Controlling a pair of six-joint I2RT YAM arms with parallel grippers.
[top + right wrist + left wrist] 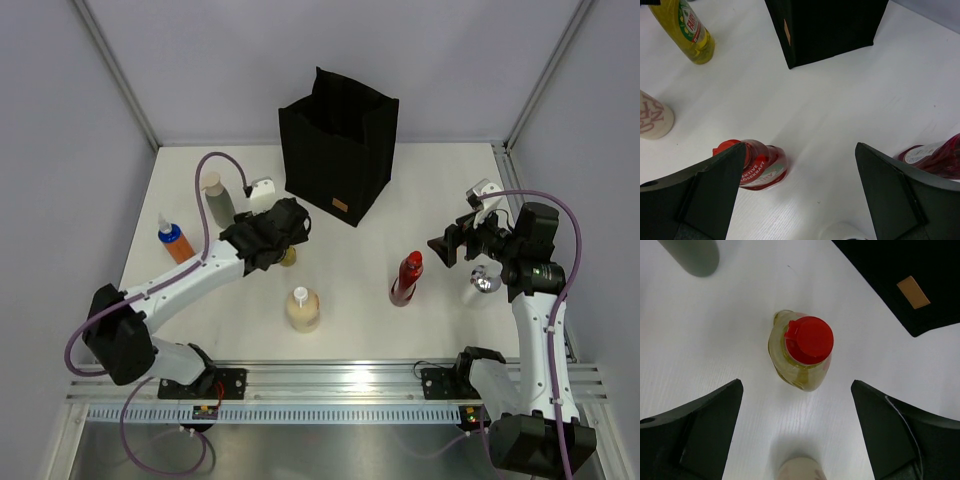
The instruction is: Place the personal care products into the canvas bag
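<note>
My left gripper will next move down and tilt to bring its open fingers around the yellow bottle's body (289, 257) (801, 375) under the red cap, because the bottle is below the gripper.
The black canvas bag (340, 150) stands upright at the back, its tan label (913, 291) facing front. My left gripper (272, 236) is open and hovers above the yellow bottle with a red cap (802, 352), which stands between and ahead of the fingers (700, 425). The beige bottle (303, 310) stands nearer me. My right gripper (450, 245) is open and empty, above the table right of the red bottle (407, 278). The red bottle (757, 165) sits by its left finger and the maroon bottle (935, 157) by its right finger. The silver-white bottle (483, 283) stands beneath the right wrist.
The orange bottle with a blue cap (175, 242) and the grey bottle with a beige cap (216, 195) stand at the left. White walls enclose the table on three sides. A metal rail (330, 380) runs along the near edge.
</note>
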